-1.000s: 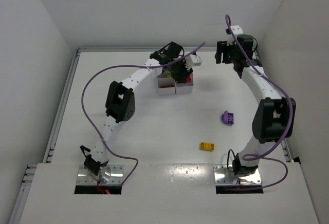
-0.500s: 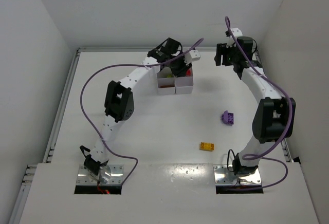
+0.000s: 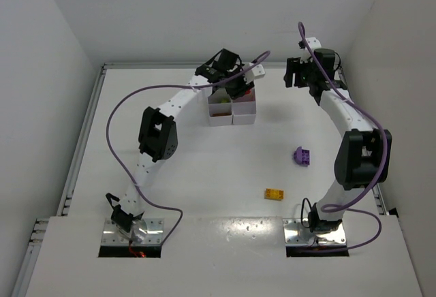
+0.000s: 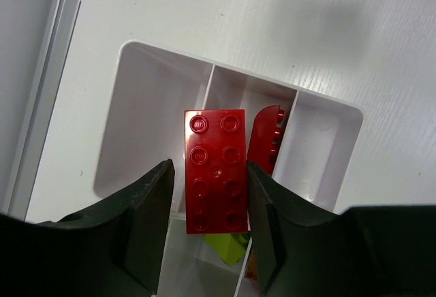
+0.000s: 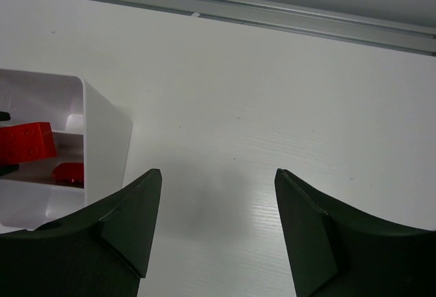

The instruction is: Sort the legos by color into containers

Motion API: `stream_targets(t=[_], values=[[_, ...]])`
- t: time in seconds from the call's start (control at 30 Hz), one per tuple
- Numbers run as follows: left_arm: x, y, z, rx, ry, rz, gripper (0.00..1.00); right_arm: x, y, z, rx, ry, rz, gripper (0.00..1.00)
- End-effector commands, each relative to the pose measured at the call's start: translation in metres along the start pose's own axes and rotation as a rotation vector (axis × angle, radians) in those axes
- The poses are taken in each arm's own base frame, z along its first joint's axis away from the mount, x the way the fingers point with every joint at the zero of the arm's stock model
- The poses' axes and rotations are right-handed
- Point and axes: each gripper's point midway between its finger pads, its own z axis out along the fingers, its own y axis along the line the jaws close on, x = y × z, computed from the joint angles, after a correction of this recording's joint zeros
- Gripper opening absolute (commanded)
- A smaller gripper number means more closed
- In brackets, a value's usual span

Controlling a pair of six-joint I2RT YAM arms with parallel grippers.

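Observation:
The purple brick still lies loose outside the tray, so my right gripper should next move back from the far bar and down onto it with fingers open.
My left gripper hangs over the white tray at the far middle of the table, also seen from above. A red brick sits between its jaws. The jaws stand slightly apart: a thin gap shows on the brick's left side, while the right jaw lies against it. Below, one cell holds another red brick, and a lime brick lies in a nearer cell. A purple brick and a yellow brick lie loose on the table. My right gripper is open and empty above bare table, right of the tray.
An orange-brown piece shows at the tray's near edge. A metal rail runs along the table's far edge, close behind the right gripper. White walls close in the table on three sides.
The left gripper shifted a little to the left over the tray, and its jaws have parted slightly around the red brick. The right arm has moved slightly toward the near side.

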Motion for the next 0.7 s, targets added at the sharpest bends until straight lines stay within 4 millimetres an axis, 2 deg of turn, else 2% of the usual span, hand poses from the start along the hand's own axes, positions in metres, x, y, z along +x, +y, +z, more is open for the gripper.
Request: stream_targets(t=[0.0, 0.2, 0.3, 0.33, 0.6, 0.67], values=[[-0.001, 0.009, 0.006, -0.026, -0.022, 0.035, 0.52, -0.014, 0.001, -0.008, -0.006, -0.047, 0.008, 0.68], [-0.007, 0.002, 0.002, 0.013, -0.049, 0.036, 0.54, -0.004, 0.0, -0.007, 0.002, -0.027, 0.002, 0.69], [-0.024, -0.005, -0.011, 0.048, -0.101, 0.036, 0.55, 0.0, 0.0, -0.007, 0.001, -0.018, -0.006, 0.7], [-0.024, -0.01, -0.013, 0.066, -0.105, 0.034, 0.55, 0.0, 0.0, -0.007, 0.001, -0.018, -0.006, 0.7], [-0.069, -0.038, -0.056, 0.173, -0.241, -0.043, 0.59, 0.012, 0.009, -0.022, -0.041, 0.027, -0.019, 0.7], [-0.071, -0.049, -0.073, 0.203, -0.253, -0.035, 0.59, 0.035, 0.009, -0.031, -0.077, 0.108, -0.016, 0.7]])
